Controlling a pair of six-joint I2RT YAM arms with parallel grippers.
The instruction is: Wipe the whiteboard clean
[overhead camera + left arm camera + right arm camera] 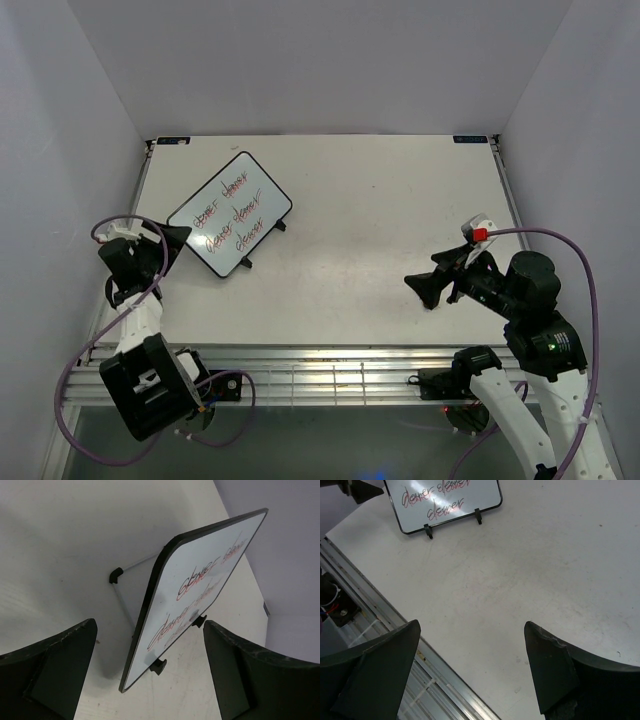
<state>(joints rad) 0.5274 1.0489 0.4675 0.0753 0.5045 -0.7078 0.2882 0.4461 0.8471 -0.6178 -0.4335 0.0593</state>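
I will next move my left gripper toward the right in the top view, onto the whiteboard's short side edge (192,246) (143,617), because that edge faces the gap between the gripper's open fingers.
The whiteboard (231,213) lies tilted on the left part of the table, white with a black rim, small black feet and red-and-black handwriting. It also shows in the left wrist view (195,590) and at the top of the right wrist view (445,502). My left gripper (178,238) is open and empty, right beside the board's left corner; the board's near corner sits between my fingers in the wrist view. My right gripper (425,290) is open and empty, over the table at the right, far from the board. No eraser is in view.
The white table (380,220) is walled at the back and both sides. A metal rail (330,365) runs along its near edge, also in the right wrist view (395,645). Purple cables (575,260) loop round both arms.
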